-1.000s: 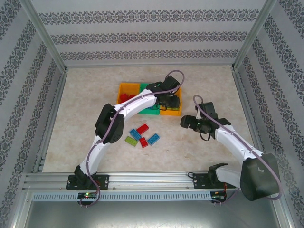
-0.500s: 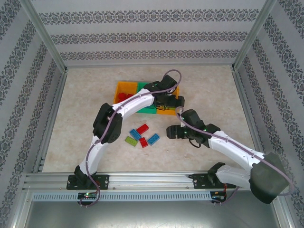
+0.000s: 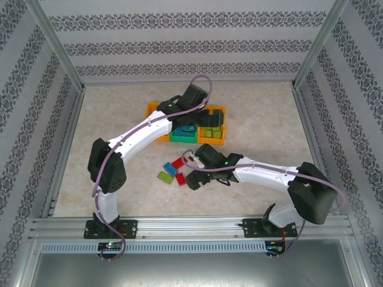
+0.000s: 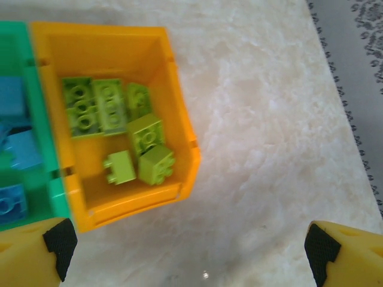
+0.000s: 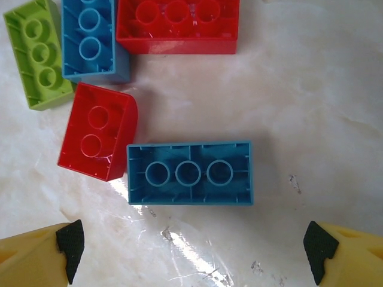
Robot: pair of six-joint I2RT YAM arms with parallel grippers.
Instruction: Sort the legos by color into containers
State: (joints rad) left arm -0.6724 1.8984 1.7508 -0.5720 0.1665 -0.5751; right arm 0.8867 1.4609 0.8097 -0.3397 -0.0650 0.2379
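Note:
My right gripper is open and should next go down over the blue brick [image 5: 190, 173] with one finger past each short end, because the brick is just below, between the finger lines.
The containers [image 3: 157, 111] stand in a row at mid-table. The right orange bin [image 4: 179, 89] holds several lime green legos [image 4: 111, 104]. Beside it, the green bin [image 4: 37, 119] holds blue ones. My left gripper [image 3: 202, 118] hovers open over this end of the row, with nothing between its fingers [image 4: 191, 260]. Loose legos lie upside down nearer the front: a blue brick [image 5: 190, 173], a small red one [image 5: 99, 131], a long red one [image 5: 178, 27], another blue [image 5: 90, 39] and a lime green one [image 5: 39, 54]. My right gripper [image 3: 194, 177] hangs open just above the blue brick [image 5: 191, 251].
Metal frame posts [image 3: 57, 54] and patterned walls [image 3: 24, 119] close in the table on three sides. An aluminium rail [image 3: 191, 226] runs along the near edge. Bare marbled tabletop [image 3: 263, 119] lies right of the bins.
My left gripper has opened above the right orange bin and its arm has swung left. The right arm has swept left over the loose legos and opened wider.

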